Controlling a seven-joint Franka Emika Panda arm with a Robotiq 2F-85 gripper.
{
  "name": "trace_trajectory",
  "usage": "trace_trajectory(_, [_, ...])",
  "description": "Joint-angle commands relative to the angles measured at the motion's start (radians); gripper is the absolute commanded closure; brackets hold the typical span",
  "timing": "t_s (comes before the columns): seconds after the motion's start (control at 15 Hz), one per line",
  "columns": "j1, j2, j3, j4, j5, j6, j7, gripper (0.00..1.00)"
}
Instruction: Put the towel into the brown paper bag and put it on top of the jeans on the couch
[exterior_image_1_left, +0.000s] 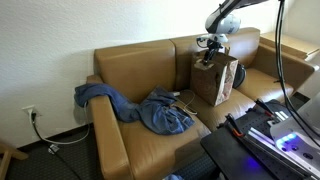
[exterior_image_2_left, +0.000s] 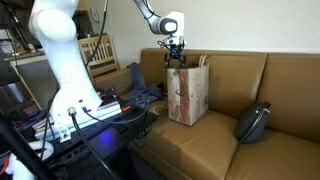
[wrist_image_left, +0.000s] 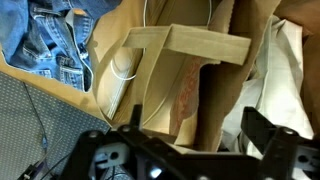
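Observation:
The fingers of my gripper are wide apart and already on either side of the brown paper bag's rim (exterior_image_1_left: 198, 63) on the side by the jeans (exterior_image_1_left: 150, 110). I should lower my gripper onto that paper rim next.
The brown paper bag (exterior_image_1_left: 215, 82) stands upright on the tan couch, also seen in the other exterior view (exterior_image_2_left: 186, 95). My gripper (exterior_image_2_left: 175, 58) hovers right over its open top, as the exterior view from the opposite side also shows (exterior_image_1_left: 210, 50). In the wrist view the gripper (wrist_image_left: 195, 122) is open, its fingers wide apart over the bag's mouth (wrist_image_left: 170, 90) with its paper handle (wrist_image_left: 190, 45). A pale cloth, apparently the towel (wrist_image_left: 290, 70), shows at the right, seemingly inside the bag. The blue jeans (exterior_image_1_left: 150, 110) lie crumpled on the couch seat beside the bag, and in the wrist view (wrist_image_left: 55, 45).
The couch (exterior_image_1_left: 120, 70) has a raised arm and back. A black bag (exterior_image_2_left: 255, 122) lies on the seat beside the paper bag. The robot's base and cables (exterior_image_2_left: 70, 110) crowd the front. A wooden chair (exterior_image_2_left: 95, 50) stands behind.

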Motion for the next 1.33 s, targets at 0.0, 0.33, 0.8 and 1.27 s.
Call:
trace_trajectory(0.0, [-0.035, 0.049, 0.014, 0.038, 0.027, -0.021, -0.001, 0.26])
trace_trajectory(0.33, [-0.052, 0.108, 0.017, 0.058, 0.041, -0.031, -0.007, 0.60])
trace_trajectory(0.8, [-0.023, 0.087, -0.007, 0.042, -0.011, -0.056, -0.007, 1.00])
trace_trajectory(1.27, [0.077, -0.134, -0.062, -0.027, -0.315, -0.153, -0.073, 1.00])
